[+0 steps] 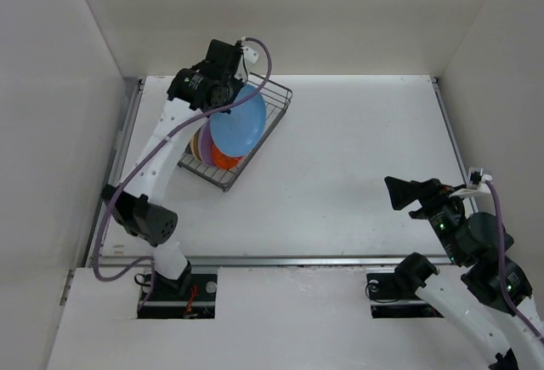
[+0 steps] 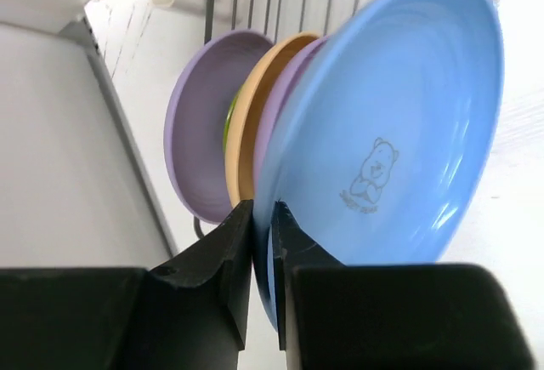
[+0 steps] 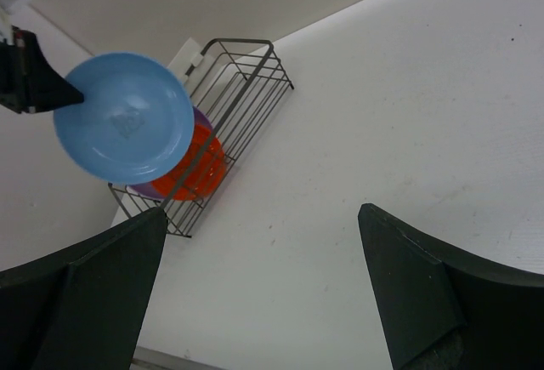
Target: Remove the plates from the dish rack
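Note:
The left gripper first swings from the rack to the right in the top view next, then back and down onto the empty white table point(image 1: 327, 143).
My left gripper point(image 2: 262, 213) is shut on the rim of the large blue plate point(image 2: 399, 115) and holds it on edge above the dish rack point(image 1: 276, 98). In the right wrist view the blue plate point(image 3: 127, 115) hangs in front of the rack point(image 3: 246, 72). Behind it in the rack stand a lavender plate point(image 2: 200, 123), a cream-yellow plate point(image 2: 246, 123) and a sliver of lime-green plate point(image 2: 228, 123). The orange plate point(image 3: 191, 170) stands in the rack too. My right gripper point(image 3: 263, 225) is open and empty over the table, far to the right point(image 1: 406, 193).
The rack sits at the back left of the white table point(image 1: 357, 157), near the left wall. A small white caddy point(image 3: 189, 55) is at the rack's far corner. White walls enclose the table on three sides.

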